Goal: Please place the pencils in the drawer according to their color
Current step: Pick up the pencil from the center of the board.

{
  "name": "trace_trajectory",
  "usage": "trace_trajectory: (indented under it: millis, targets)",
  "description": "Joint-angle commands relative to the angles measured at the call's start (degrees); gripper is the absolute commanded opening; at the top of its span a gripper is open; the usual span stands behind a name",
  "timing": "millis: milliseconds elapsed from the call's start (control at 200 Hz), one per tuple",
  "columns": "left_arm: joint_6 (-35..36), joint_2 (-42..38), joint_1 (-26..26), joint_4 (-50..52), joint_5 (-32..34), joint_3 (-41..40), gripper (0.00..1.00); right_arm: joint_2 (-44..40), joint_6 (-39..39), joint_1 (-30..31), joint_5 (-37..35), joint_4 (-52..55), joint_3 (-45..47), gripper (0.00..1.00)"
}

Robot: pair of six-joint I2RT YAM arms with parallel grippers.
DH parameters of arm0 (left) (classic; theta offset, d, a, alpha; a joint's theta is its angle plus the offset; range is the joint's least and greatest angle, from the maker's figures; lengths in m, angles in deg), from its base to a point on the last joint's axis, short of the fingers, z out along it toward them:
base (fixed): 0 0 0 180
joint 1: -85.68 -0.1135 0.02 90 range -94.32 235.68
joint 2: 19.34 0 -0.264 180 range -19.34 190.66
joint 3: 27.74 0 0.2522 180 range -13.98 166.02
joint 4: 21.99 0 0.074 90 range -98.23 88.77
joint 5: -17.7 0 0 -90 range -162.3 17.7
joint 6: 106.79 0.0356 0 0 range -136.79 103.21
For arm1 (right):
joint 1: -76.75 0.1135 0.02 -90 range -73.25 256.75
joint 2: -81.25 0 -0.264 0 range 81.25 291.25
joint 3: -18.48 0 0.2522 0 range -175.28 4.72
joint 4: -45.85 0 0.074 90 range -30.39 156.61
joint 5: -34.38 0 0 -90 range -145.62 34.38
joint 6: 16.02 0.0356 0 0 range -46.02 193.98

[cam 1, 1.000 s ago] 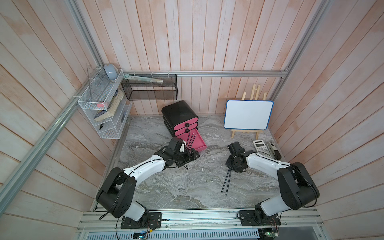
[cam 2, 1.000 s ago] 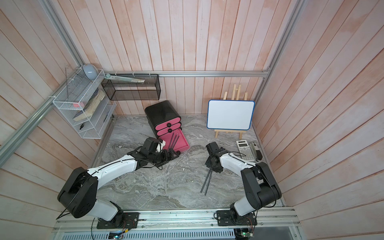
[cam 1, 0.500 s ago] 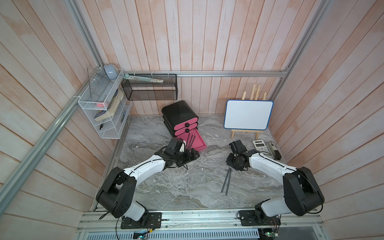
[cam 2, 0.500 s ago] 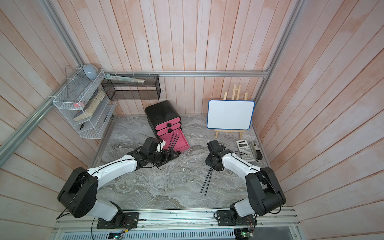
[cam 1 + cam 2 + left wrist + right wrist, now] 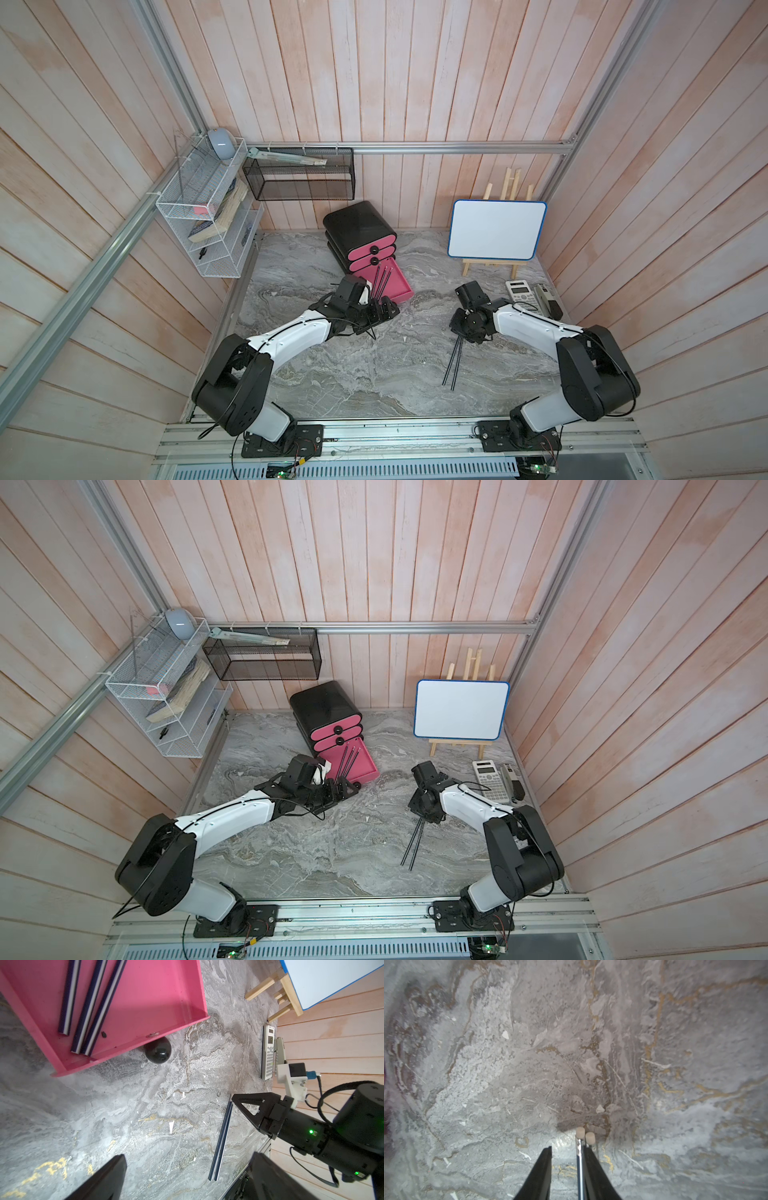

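Observation:
Next, my right gripper lowers slightly and closes, since the eraser end of the black pencil nearer the drawer lies below it, lined up between its open fingers.
The drawer cabinet [image 5: 357, 226] is black with pink fronts; its bottom drawer [image 5: 397, 286] is pulled out and holds three black pencils [image 5: 91, 1005]. Two more black pencils [image 5: 455, 365] lie side by side on the marble table in both top views. My right gripper [image 5: 461, 336] points down at their upper, eraser end. In the right wrist view it [image 5: 569, 1148] is open; one pencil [image 5: 579, 1153] lies just inside the right finger, the other under that finger. My left gripper [image 5: 187, 1176] is wide open and empty, just in front of the open drawer [image 5: 353, 764].
The open drawer's round black knob [image 5: 158, 1050] lies close to the left gripper. A whiteboard on an easel [image 5: 496, 230] stands at the back right, with a calculator [image 5: 519, 291] and a stapler [image 5: 546, 299] beside it. A black mesh basket [image 5: 299, 178] and a white wire shelf [image 5: 203, 216] hang on the walls.
The right arm's elbow has shifted slightly while its gripper stays over the pencils' upper end. The left arm and the pencils have not moved.

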Motion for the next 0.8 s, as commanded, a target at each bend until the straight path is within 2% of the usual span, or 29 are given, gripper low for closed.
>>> trace_trajectory:
  millis: [0, 795]
  targets:
    - [0.13, 0.63, 0.27, -1.19, -0.44, -0.75, 1.0, 1.02, 0.07, 0.41, 0.13, 0.02, 0.52, 0.31]
    - [-0.04, 0.05, -0.1, -1.54, -0.54, -1.45, 1.0, 7.34, -3.16, 0.38, -2.4, 2.09, -1.02, 0.27]
